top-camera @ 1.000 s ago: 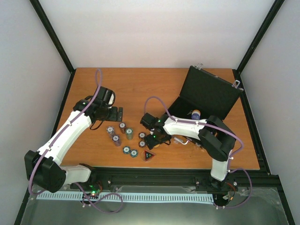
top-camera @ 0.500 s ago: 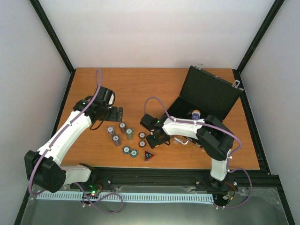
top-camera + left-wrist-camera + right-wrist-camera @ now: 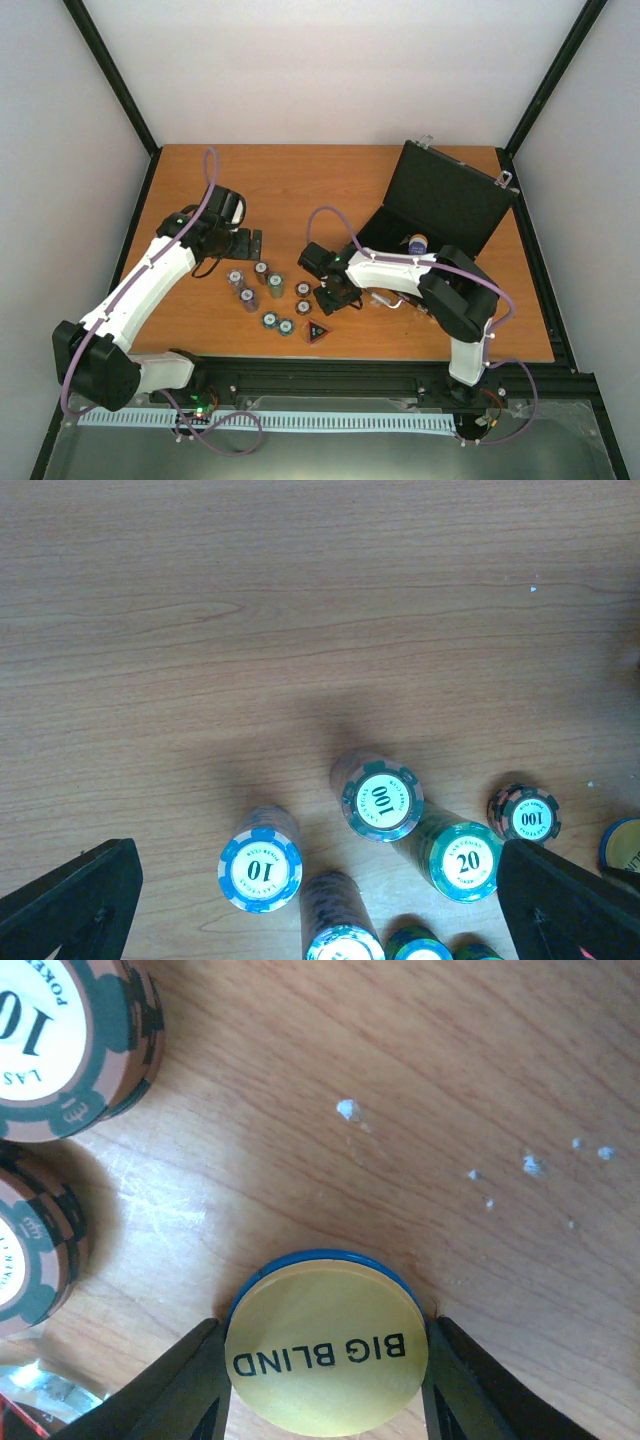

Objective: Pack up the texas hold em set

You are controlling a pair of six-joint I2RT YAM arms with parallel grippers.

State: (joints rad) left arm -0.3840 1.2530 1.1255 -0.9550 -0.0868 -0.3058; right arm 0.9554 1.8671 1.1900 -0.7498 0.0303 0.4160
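My right gripper has the black case to its right in the top view. Next it should lift outward and lower into the case to let go of the disc [image 3: 325, 1345].
The black case [image 3: 440, 205] lies open at the back right, its lid raised, with a few loose round discs [image 3: 415, 242] inside. Several poker chip stacks [image 3: 262, 285] stand mid-table, and the dark triangular token [image 3: 318, 333] lies near the front edge. My right gripper [image 3: 330, 297] is down at the table beside the stacks. In the right wrist view its fingers [image 3: 190, 1380] press both sides of the yellow round disc [image 3: 325, 1345], labelled BIG BLIND, flat on the wood. My left gripper [image 3: 318, 855] hangs open above the stacks, over the 10 stack [image 3: 260, 869] and a 100 stack [image 3: 381, 798].
Two brown 100 stacks [image 3: 60, 1030] stand just left of the disc in the right wrist view. A green 20 stack [image 3: 465, 861] is close to my left gripper's right finger. Black frame rails [image 3: 400, 375] border the table's near edge.
My right gripper's jaws have closed in onto the yellow disc. Both arms have stayed almost where they were, and the left gripper remains wide open.
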